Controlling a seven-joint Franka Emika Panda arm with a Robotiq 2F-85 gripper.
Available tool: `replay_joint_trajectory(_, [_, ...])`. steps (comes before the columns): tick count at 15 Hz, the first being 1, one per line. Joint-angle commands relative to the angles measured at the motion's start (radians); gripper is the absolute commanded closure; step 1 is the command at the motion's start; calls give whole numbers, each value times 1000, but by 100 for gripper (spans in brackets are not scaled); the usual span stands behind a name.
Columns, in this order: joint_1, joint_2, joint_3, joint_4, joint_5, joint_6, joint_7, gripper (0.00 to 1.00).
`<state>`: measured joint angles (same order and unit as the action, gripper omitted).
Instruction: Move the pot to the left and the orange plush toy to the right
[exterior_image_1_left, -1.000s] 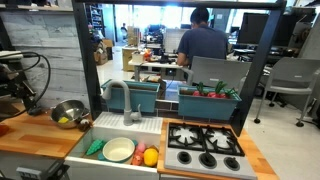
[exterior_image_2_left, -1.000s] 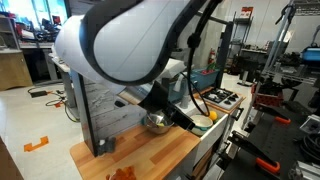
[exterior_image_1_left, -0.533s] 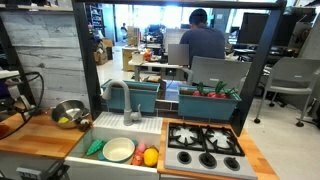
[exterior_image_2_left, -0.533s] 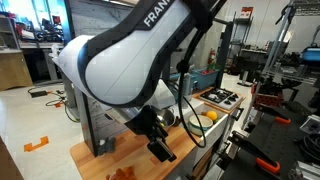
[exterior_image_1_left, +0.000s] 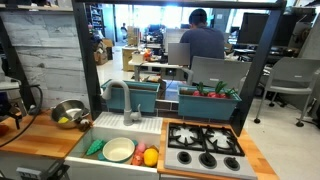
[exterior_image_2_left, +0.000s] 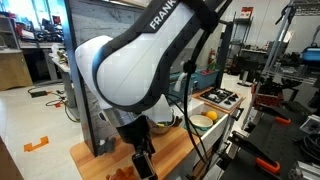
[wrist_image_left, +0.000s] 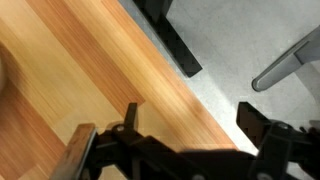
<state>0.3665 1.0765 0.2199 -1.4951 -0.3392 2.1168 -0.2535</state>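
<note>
I will bring my gripper in from the counter's edge and down onto the orange plush toy (exterior_image_2_left: 124, 174) next, to close there. Bare wood and floor are between its open fingers now.
The shiny silver pot (exterior_image_1_left: 68, 113) stands on the wooden counter (exterior_image_1_left: 40, 138) beside the sink, with something yellow inside it. In an exterior view the pot (exterior_image_2_left: 166, 123) is mostly hidden behind the arm. The orange plush toy (exterior_image_2_left: 124, 174) lies at the near end of the counter, just below my gripper (exterior_image_2_left: 143, 162). In an exterior view the toy (exterior_image_1_left: 5, 126) shows only as a reddish patch at the frame's left edge. In the wrist view my gripper (wrist_image_left: 192, 122) is open over the counter's edge, with bare wood and grey floor between its fingers. Neither the pot nor the toy shows in the wrist view.
The sink (exterior_image_1_left: 112, 135) holds a white-and-green bowl (exterior_image_1_left: 118, 150), a green item (exterior_image_1_left: 95, 147) and red and yellow toy fruit (exterior_image_1_left: 145, 155). A faucet (exterior_image_1_left: 125, 98) stands behind it and a toy stove (exterior_image_1_left: 205, 146) beside it. Black frame legs (wrist_image_left: 170, 35) stand on the floor past the counter edge.
The arm has swung away from the pot toward the end of the counter and lowered, so the gripper now hangs near the plush toy. The jaws stayed open.
</note>
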Motion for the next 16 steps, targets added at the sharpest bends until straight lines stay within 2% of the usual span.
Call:
replay_joint_trajectory(1, [-46,-2,46,-80,75,214,0,0])
replay_joint_trajectory(4, [-65,3,65,-133,114,397,-13,0])
replay_joint_trajectory(8, [-57,8,48,-172,112,575,0,0])
replay_joint_trajectory(9, [-56,9,43,-178,108,612,2,25])
replay_joint_trajectory(10, [-55,10,38,-180,106,642,4,28])
replay_joint_trajectory(16, [-55,-12,3,-200,110,703,42,73])
